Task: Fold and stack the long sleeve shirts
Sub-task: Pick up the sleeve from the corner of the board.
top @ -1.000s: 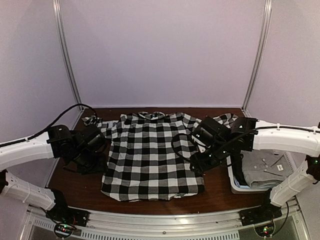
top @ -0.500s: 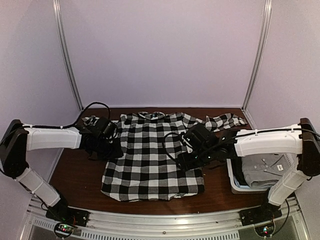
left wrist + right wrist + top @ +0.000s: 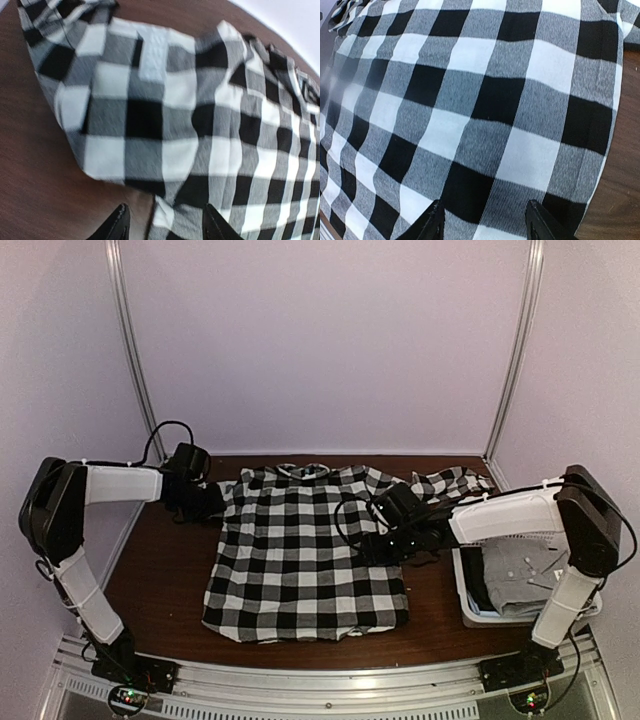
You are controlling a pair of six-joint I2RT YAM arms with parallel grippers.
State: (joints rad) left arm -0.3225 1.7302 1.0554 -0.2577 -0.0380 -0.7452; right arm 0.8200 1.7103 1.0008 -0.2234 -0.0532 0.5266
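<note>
The sleeve's far part (image 3: 67, 22) is outward of my left gripper, to the left in its wrist view. I will reach outward past the sleeve's near bend to pinch it.
A long sleeve shirt in large black-and-white checks (image 3: 300, 550) lies spread flat on the brown table, collar at the far side. Its right sleeve (image 3: 450, 480) trails toward the back right. My left gripper (image 3: 210, 502) is low over the shirt's left shoulder; in the left wrist view it (image 3: 166, 230) stands open with a fold of checked cloth (image 3: 165, 110) between and beyond its fingertips. My right gripper (image 3: 378, 532) hovers over the shirt's right side, open (image 3: 485, 227) above the flat checked cloth (image 3: 485, 100). A grey shirt (image 3: 525, 575) lies in the basket.
A white lattice basket (image 3: 470, 612) stands at the table's right edge, right next to my right arm. Bare brown table (image 3: 150, 580) shows left of the shirt and along the front edge. Pale walls enclose the back and sides.
My left gripper has moved toward the far left, up to the shirt's shoulder, its jaws closing a little. My right gripper has shifted back over the shirt's right side. The shirt lies as before.
</note>
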